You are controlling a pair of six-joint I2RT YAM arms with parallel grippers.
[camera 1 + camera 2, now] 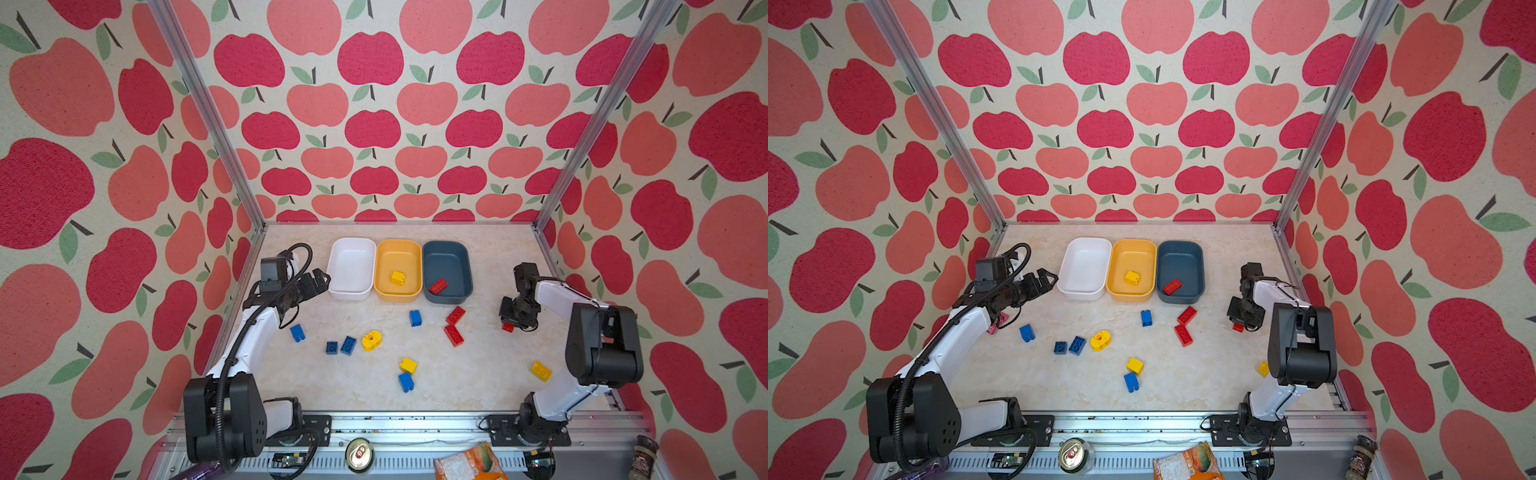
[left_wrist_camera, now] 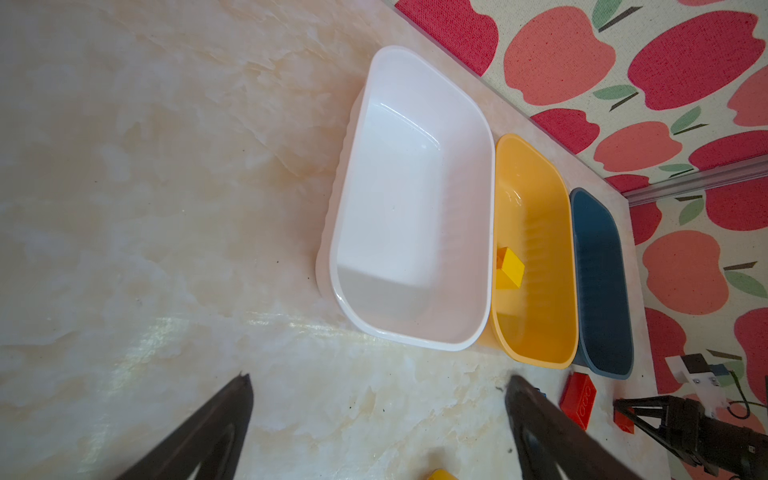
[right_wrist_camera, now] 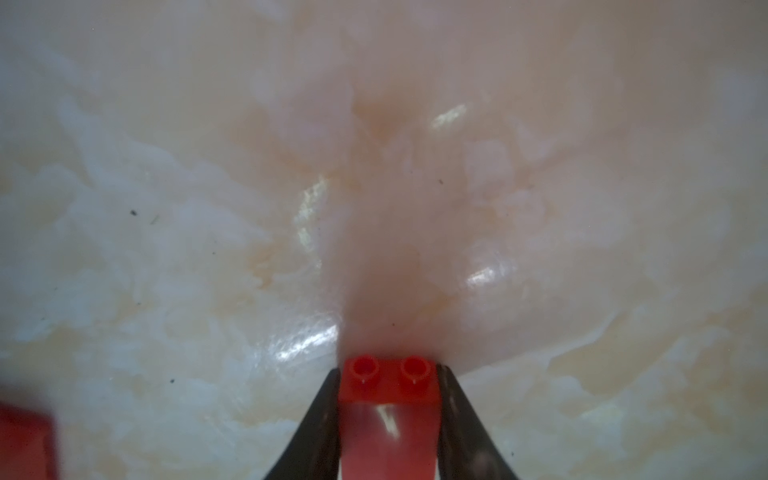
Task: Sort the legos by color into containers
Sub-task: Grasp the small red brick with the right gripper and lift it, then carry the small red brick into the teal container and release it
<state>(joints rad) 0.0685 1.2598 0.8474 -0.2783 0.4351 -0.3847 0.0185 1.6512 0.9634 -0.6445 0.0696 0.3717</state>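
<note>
My right gripper is to go up and outward next, over the bottom of the dark blue container, and let go of the small red lego there, because another red lego is already in it.
My right gripper (image 3: 388,374) is shut on a small red lego (image 3: 388,384) at the table's right side, low over the surface (image 1: 508,328). My left gripper (image 2: 378,378) hangs open and holds nothing, just left of the white container (image 1: 351,266). The yellow container (image 1: 397,257) holds one yellow lego (image 1: 397,278). A red lego (image 1: 438,286) lies in the dark blue container (image 1: 446,262). Loose on the table are several blue legos (image 1: 348,345), a rounded yellow piece (image 1: 371,340), two red legos (image 1: 454,335) and yellow legos (image 1: 408,365).
A silver can (image 1: 359,454), an orange wrapper (image 1: 469,463) and a dark jar (image 1: 642,455) sit on the front rail. Apple-patterned walls close in the left, back and right. A yellow lego (image 1: 540,370) lies beside the right arm's base.
</note>
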